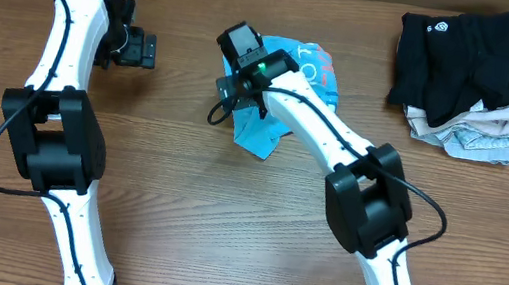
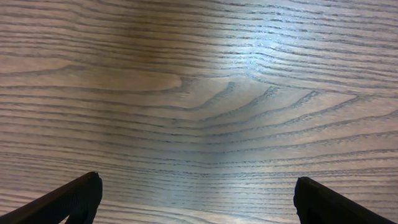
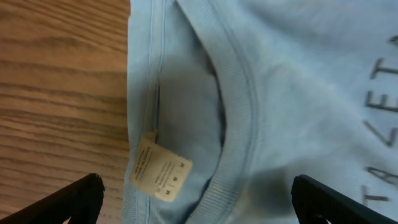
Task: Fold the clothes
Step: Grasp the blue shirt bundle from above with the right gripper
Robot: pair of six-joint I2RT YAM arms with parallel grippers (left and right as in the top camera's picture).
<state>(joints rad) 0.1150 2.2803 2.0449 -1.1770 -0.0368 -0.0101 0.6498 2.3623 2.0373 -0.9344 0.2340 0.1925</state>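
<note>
I will lower my right gripper next onto the ribbed collar [image 3: 239, 124] beside the cream size label and close it, because that fabric is just below its spread fingers.
The light blue T-shirt [image 1: 296, 78] lies bunched in a small heap at the middle of the table, its printed lettering showing at the top. My right gripper [image 1: 240, 88] is open just above the shirt's left edge. In the right wrist view the shirt's ribbed collar [image 3: 239, 124] and a small cream size label [image 3: 160, 168] lie between the spread fingers [image 3: 196, 199], which hold nothing. My left gripper [image 1: 143, 49] is open over bare wood at the far left, well apart from the shirt. The left wrist view shows only wood between its fingers [image 2: 198, 198].
A pile of other garments sits at the far right: a black one with a small white logo [image 1: 465, 55] on top of beige and pale grey-blue ones [image 1: 484, 131]. The wooden table [image 1: 173, 211] runs bare along the front.
</note>
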